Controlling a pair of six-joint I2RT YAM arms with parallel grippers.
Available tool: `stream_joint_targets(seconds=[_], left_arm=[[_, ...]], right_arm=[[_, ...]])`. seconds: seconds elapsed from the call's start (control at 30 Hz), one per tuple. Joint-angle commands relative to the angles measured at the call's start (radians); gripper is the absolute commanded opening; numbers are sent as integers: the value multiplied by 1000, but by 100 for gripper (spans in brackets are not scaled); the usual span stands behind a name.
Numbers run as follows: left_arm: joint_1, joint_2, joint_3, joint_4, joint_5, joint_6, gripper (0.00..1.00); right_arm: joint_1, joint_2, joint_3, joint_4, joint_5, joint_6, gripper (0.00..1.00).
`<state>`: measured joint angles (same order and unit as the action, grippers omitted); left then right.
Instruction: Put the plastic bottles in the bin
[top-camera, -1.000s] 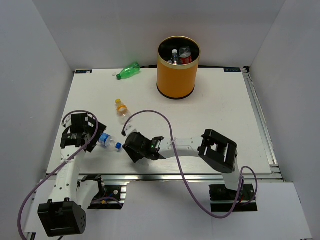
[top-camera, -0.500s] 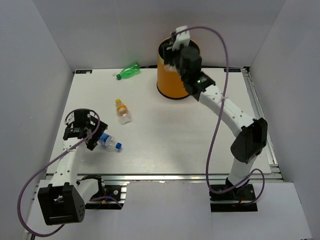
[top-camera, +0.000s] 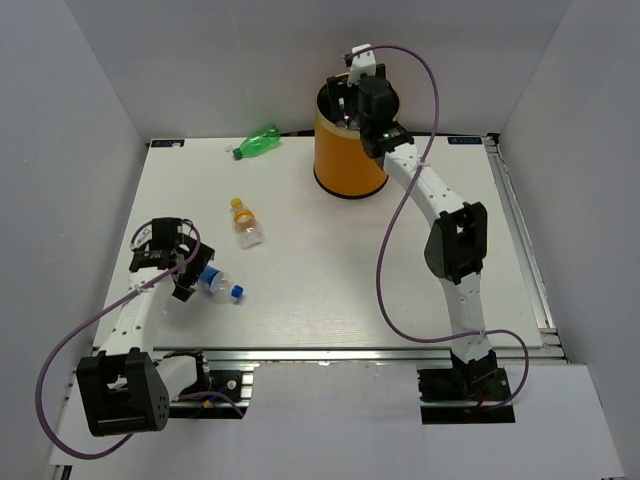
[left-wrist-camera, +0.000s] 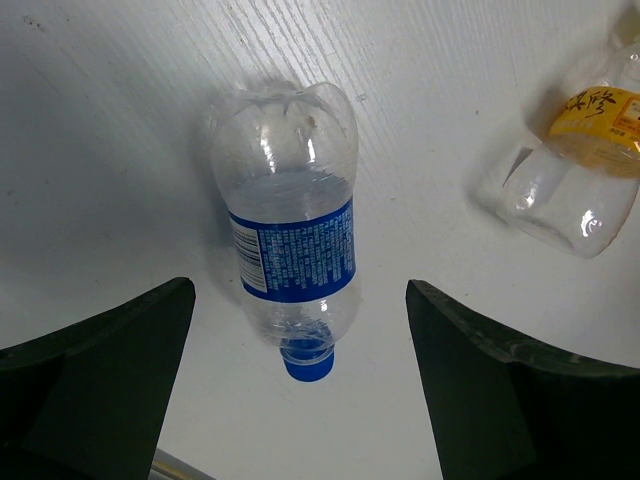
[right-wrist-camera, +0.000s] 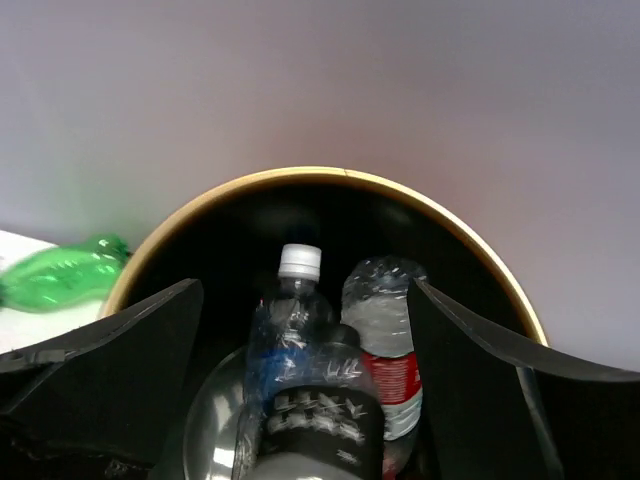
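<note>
I will next lower my left gripper down onto the blue-capped bottle's blue label and close it across the bottle, because the bottle already lies lengthwise between the gripper's open fingers.
The blue-capped, blue-labelled bottle lies on the table; in the left wrist view this bottle lies between my open left gripper's jaws, untouched. My left gripper is at its left end. The orange-capped bottle and the green bottle lie on the table. My right gripper hangs open over the orange bin. Inside stand a white-capped clear bottle, the red-labelled bottle and the black-labelled bottle.
White walls close in the table at the back and both sides. The bin stands at the back centre, the green bottle to its left near the back edge. A metal rail runs along the table's front edge.
My right arm has swung from the table's front, by the blue-capped bottle, up to the bin's mouth. A clear bottle that lay by it is gone from the table. My left gripper shifted slightly.
</note>
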<state>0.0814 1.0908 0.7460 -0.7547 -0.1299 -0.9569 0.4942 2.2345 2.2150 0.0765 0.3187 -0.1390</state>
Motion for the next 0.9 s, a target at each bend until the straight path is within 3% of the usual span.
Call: stream_joint_targets(seconds=[0.0,0.27,0.4,0.5,0.53,0.6,0.63,0.8,0.87], left_arm=[[4,-22,-13,28,-20,-22,98],[4,30,-62,84,-16,-88,98],[4,46,-97,132,-39,-114,98],[3,86,-106,202,-48,-108,89],[4,104,-105,210,-53,-106,81],[3,161,-73,207,-60,-118,70],[3,173,-62,209,-60,-120,60],[3,100,-10,190,-68,-94,36],[-2,37,9,224,-13,-25,29]], right_arm=[[12,-157,109,60,-27,-23,89],[12,-389,-18,59,-145,18,89],[12,-579,-339,74,-236,61,89],[12,-755,-555,133,-279,102,89],[12,-800,-698,153,-285,111,89],[12,-910,-817,178,-290,131,89],[12,-971,-906,187,-282,157,89],[12,-1090,-1043,141,-306,205,89],[12,-1110,-1071,88,-471,231,89]])
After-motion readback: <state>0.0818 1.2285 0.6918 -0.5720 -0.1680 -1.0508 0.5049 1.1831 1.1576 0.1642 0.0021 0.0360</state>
